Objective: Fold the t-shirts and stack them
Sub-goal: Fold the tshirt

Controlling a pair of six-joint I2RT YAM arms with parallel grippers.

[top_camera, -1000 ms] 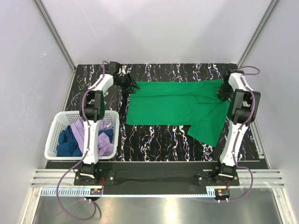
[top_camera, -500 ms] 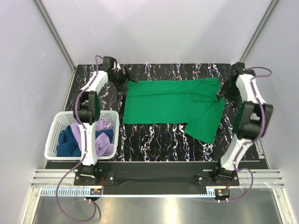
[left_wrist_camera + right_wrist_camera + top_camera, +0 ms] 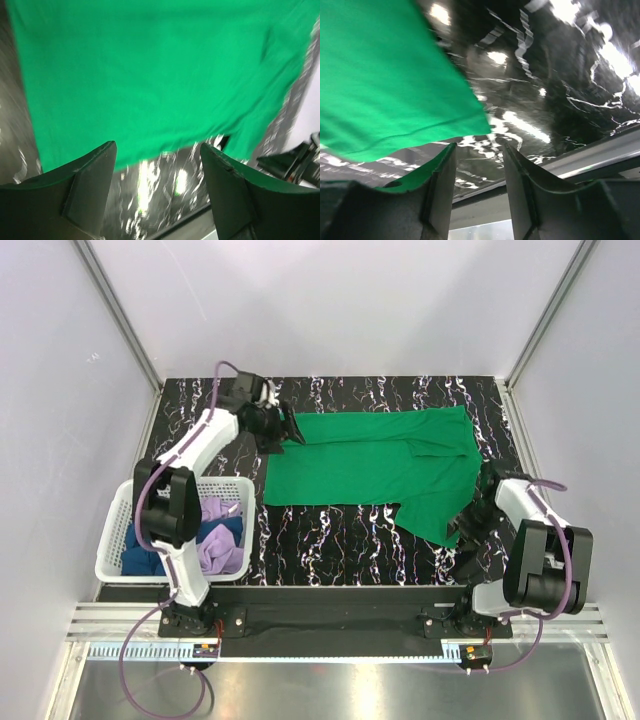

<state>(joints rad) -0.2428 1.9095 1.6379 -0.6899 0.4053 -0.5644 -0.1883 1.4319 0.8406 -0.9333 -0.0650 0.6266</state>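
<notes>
The green t-shirt's near corner (image 3: 268, 501) (image 3: 46, 167) by the basket is lying flat with bare table next to it, so I should next move my left gripper back and down onto that corner.
A bright green t-shirt (image 3: 365, 465) lies on the black marbled table (image 3: 340, 535) with its far side folded over, one sleeve pointing toward the near right. My left gripper (image 3: 287, 432) hovers at the shirt's far left corner. In the left wrist view that gripper (image 3: 157, 167) is open with bare table between its fingers and the green cloth (image 3: 150, 75) just ahead. My right gripper (image 3: 462, 531) sits by the sleeve's near tip. In the right wrist view it (image 3: 477, 152) is open and empty, the green hem (image 3: 395, 100) just ahead to the left. A lilac t-shirt (image 3: 215, 548) and a dark blue one (image 3: 228, 529) lie in the basket.
The white lattice basket (image 3: 105, 555) stands at the table's near left, partly covered by my left arm. A metal rail (image 3: 330, 620) runs along the near edge. White walls enclose the table on three sides.
The right arm has swung from the shirt's far right corner down to the sleeve tip near the front. The left gripper stayed at the far left corner. The shirt slid slightly back.
</notes>
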